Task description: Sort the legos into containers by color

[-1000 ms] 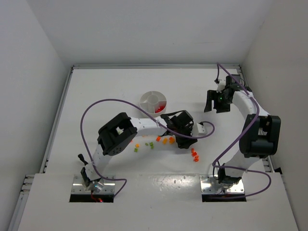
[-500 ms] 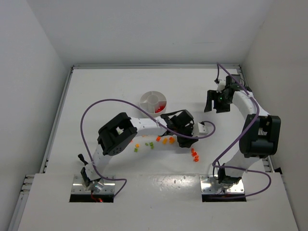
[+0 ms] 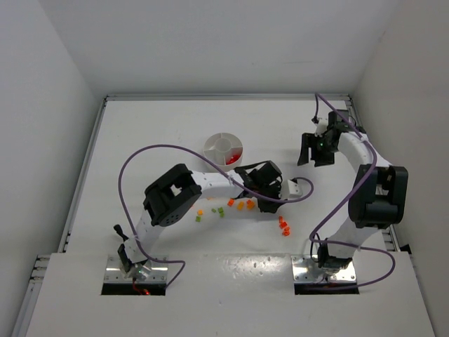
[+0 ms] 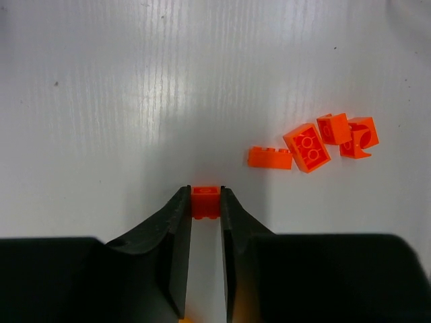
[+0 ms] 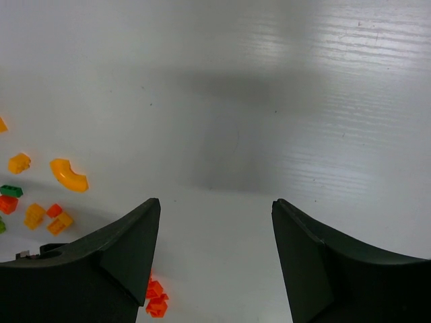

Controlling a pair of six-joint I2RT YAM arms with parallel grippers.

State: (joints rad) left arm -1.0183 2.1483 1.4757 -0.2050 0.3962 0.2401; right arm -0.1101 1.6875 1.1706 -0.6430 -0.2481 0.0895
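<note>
The red-orange lego will be lifted next by my left gripper. My left gripper will carry it away from my base, over the empty side of the round white dish (image 3: 219, 144).
In the left wrist view my left gripper (image 4: 205, 196) is shut on a small red-orange lego (image 4: 205, 203), which rests on the white table between the fingertips. Several more red-orange legos (image 4: 307, 147) lie in a cluster just to its right. From above, the left gripper (image 3: 266, 204) sits low over the table, right of a scatter of orange legos (image 3: 242, 205) and green ones (image 3: 219, 210). The round white dish (image 3: 219, 144) stands behind it, with red pieces (image 3: 232, 159) in one wedge. My right gripper (image 3: 314, 149) hangs open at the far right, holding nothing.
A small red cluster (image 3: 283, 225) lies near the front, between the two arms. The right wrist view shows a curved orange piece (image 5: 69, 175), a green brick (image 5: 11, 190) and red bricks (image 5: 156, 296) at its left edge. Purple cables loop over the table.
The left jaws have closed onto the red-orange lego. The right arm has shifted very slightly; its jaws stay wide apart.
</note>
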